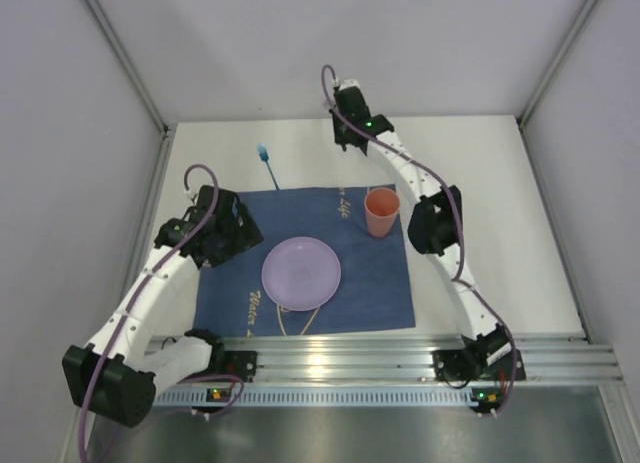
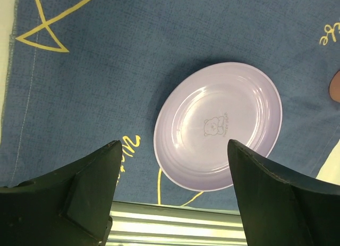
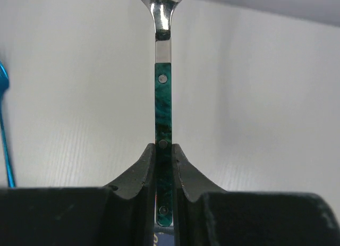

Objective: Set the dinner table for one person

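The clear cloth beside the plate is back and below my right gripper, which should next go back past the cup [image 1: 381, 212] and down to release the utensil.
The white dinner table [image 1: 490, 193] carries a dark blue cloth [image 1: 225, 293] with a lilac plate [image 1: 301, 273] in its middle and an orange cup [image 1: 381, 212] at its far right corner. My left gripper [image 1: 215, 233] hangs open and empty over the cloth's left side. In the left wrist view the plate [image 2: 218, 126] lies just beyond the open gripper [image 2: 174, 145]. My right gripper [image 1: 348, 133] is at the table's far middle. In the right wrist view it [image 3: 163, 147] is shut on the green handle of a metal utensil [image 3: 162, 97], whose head is cut off by the frame.
A blue plastic utensil [image 1: 268, 166] lies on the bare table just beyond the cloth; it also shows at the left edge of the right wrist view [image 3: 4, 129]. A silver rail [image 1: 400, 358] runs along the near edge. Grey walls enclose the table.
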